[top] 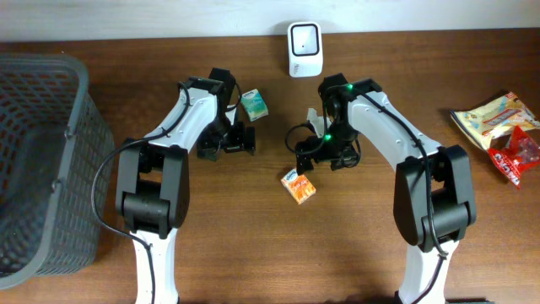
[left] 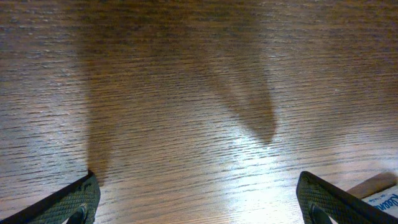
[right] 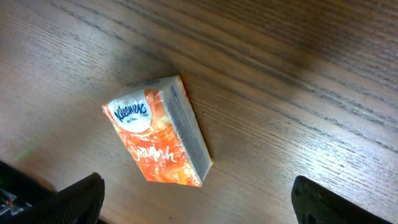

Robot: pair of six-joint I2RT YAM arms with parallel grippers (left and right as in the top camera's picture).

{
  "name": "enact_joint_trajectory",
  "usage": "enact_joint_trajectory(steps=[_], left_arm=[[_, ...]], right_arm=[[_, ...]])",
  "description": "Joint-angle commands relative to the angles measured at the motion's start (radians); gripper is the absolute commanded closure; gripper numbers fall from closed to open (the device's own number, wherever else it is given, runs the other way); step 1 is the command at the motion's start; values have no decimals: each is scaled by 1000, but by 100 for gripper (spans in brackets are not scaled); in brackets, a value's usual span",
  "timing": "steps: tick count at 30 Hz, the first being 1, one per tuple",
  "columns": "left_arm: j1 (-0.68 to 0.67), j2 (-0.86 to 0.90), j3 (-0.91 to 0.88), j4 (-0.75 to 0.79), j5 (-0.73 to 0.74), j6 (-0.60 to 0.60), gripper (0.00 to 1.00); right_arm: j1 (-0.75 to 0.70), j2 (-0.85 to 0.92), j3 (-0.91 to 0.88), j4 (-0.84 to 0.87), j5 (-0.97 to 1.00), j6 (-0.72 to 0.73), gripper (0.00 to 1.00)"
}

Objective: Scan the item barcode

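The robot's right gripper will next go down around the pale long edge (top: 306,182) (right: 187,131) of the pack to close, as the orange Kleenex pack is nearer to one finger.
An orange Kleenex tissue pack (top: 299,187) lies flat on the wooden table, just in front of my right gripper (top: 317,157). In the right wrist view the pack (right: 158,140) sits ahead of the wide-apart fingers (right: 81,199), nearer the left one, and touches neither. My right gripper (right: 199,208) is open and empty. A teal tissue pack (top: 254,105) lies beside my left gripper (top: 228,142). That gripper (left: 198,208) is open over bare wood, with a corner of a printed pack (left: 382,200) showing past its right finger. The white barcode scanner (top: 304,49) stands at the table's back edge.
A large grey mesh basket (top: 42,160) fills the left side. Two snack packets, one yellow (top: 494,116) and one red (top: 515,156), lie at the far right. Both arms reach in from the near edge toward the middle.
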State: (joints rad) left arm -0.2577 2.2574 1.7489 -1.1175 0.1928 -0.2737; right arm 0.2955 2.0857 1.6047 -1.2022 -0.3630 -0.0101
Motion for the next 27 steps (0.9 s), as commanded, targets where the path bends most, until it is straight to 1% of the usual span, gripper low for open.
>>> enact_joint_trajectory(steps=[1,3,4,6,8,9,10,11,12,14,15,17,19,20,22,23,24,25,26,27], left_arm=[[-2,20,-4,5,0,-2,1],[-2,20,-4,6,0,-2,1],[-2,20,-4,8,0,-2,1],[-2,20,-4,10,0,-2,1],[-2,20,-4,11,0,-2,1],[-2,20,-4,14,0,-2,1],[-2,20,-4,14,0,-2,1],[-2,20,-4,14,0,-2,1],[-2,20,-4,14,0,-2,1],[-2,20,-4,13,0,-2,1],[-2,20,-4,13,0,-2,1],[-2,20,-4,13,0,-2,1],[-2,20,-4,13,0,-2,1],[-2,20,-4,13,0,-2,1],[-2,20,-4,13,0,-2,1],[-2,20,-4,13,0,-2,1],[-2,20,-4,13,1,-2,1],[-2,20,-4,13,0,-2,1],[-2,20,-4,13,0,-2,1],[-2,20,-4,13,0,-2,1]], right_arm=[[-1,-18,2,37,0,-37,4],[-1,-18,-24,40,-106,-159,11],[-1,-18,-39,41,-116,-170,12],[-1,-18,-100,49,-121,-170,23],[-1,-18,-170,113,-140,-169,26],[-1,-18,-206,156,-181,-169,29],[-1,-18,-227,192,-216,-169,42],[-1,-18,-230,211,-232,-168,49],[-1,-18,-230,241,-230,-166,52],[-1,-18,-230,294,-227,-166,53],[-1,-18,-230,314,-228,-166,57],[-1,-18,-230,302,-228,-165,66],[-1,-18,-230,281,-225,-166,69],[-1,-18,-230,269,-209,-165,75],[-1,-18,-230,260,-205,-148,77],[-1,-18,-230,259,-206,-127,80],[-1,-18,-231,253,-206,-107,74],[1,-18,-241,250,-206,-105,63],[5,-18,-267,260,-206,-105,64],[7,-18,-289,277,-206,-93,67]])
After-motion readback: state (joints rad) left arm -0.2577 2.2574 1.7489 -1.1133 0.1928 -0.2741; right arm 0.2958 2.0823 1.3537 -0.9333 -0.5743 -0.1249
